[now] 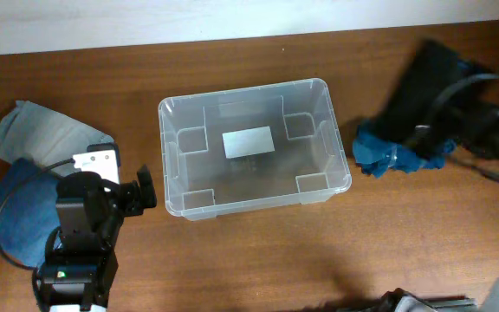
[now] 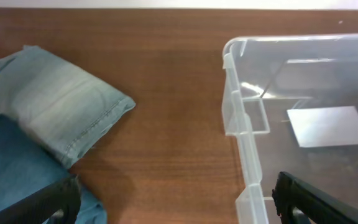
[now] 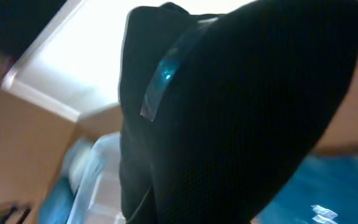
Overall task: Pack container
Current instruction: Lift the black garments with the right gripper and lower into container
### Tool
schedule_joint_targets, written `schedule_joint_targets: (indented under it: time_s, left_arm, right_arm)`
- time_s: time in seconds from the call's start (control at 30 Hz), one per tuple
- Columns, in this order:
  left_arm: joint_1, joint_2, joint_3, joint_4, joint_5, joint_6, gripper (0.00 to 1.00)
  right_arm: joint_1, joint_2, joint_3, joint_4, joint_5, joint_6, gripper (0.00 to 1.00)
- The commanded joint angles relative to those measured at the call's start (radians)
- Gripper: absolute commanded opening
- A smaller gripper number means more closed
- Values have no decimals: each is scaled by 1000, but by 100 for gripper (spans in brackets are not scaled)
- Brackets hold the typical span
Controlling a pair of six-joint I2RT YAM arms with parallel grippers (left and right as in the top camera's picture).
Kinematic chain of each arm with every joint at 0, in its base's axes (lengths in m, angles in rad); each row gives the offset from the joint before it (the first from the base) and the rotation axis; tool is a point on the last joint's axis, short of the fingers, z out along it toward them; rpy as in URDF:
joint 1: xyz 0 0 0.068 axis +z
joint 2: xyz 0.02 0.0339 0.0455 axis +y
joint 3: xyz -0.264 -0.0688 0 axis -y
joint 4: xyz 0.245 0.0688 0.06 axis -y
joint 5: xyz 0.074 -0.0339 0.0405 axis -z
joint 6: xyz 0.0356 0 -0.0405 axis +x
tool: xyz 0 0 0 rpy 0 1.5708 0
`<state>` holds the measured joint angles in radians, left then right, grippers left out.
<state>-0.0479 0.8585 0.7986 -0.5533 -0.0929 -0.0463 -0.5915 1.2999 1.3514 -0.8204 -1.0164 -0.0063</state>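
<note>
My right gripper will move across and down to the tub's bottom beside the label next and let go there, because the tub is to its left in the overhead view.
The container (image 1: 243, 92) is a clear plastic tub with a white label (image 1: 248, 141) on its bottom. It stands empty at the table's middle. Its left wall shows in the left wrist view (image 2: 232, 93). My left gripper (image 1: 145, 186) is open and empty at the tub's front left corner, with its fingers wide apart (image 2: 176, 199). My right gripper (image 1: 431, 130) is right of the tub at a black garment (image 1: 418, 82). That garment fills the right wrist view (image 3: 241, 112) and hides the fingers; it seems to hang from the jaws.
A folded light denim piece (image 1: 46, 134) (image 2: 61, 99) and a darker blue one (image 1: 7, 208) lie left of my left arm. A crumpled blue cloth (image 1: 384, 154) (image 3: 347, 186) lies just right of the tub, under the black garment. Dark things lie at the front edge.
</note>
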Motion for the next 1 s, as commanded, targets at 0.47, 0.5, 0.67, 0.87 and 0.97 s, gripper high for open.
schedule_joint_targets:
  time_s: [0.47,0.5,0.67,0.87,0.97]
  left_arm:
    - [110,2,24,-53,-1,-37,99]
    - [109,2,24,-53,-1,-37,100]
    - [109,2,24,-54,-1,-37,99]
    - [110,2,24,-54,-1,-37,100]
    - [110,2,24,-53,-1,-37,99]
  right_arm:
    - [918,448,42,397,428,435,4]
    - [937,486,42,428,411,436,4]
    - [1019,608,42,537,401,496,4]
    - [1065,666,42,552,452,524,4]
    - [1072,666,42,528,449,523,4]
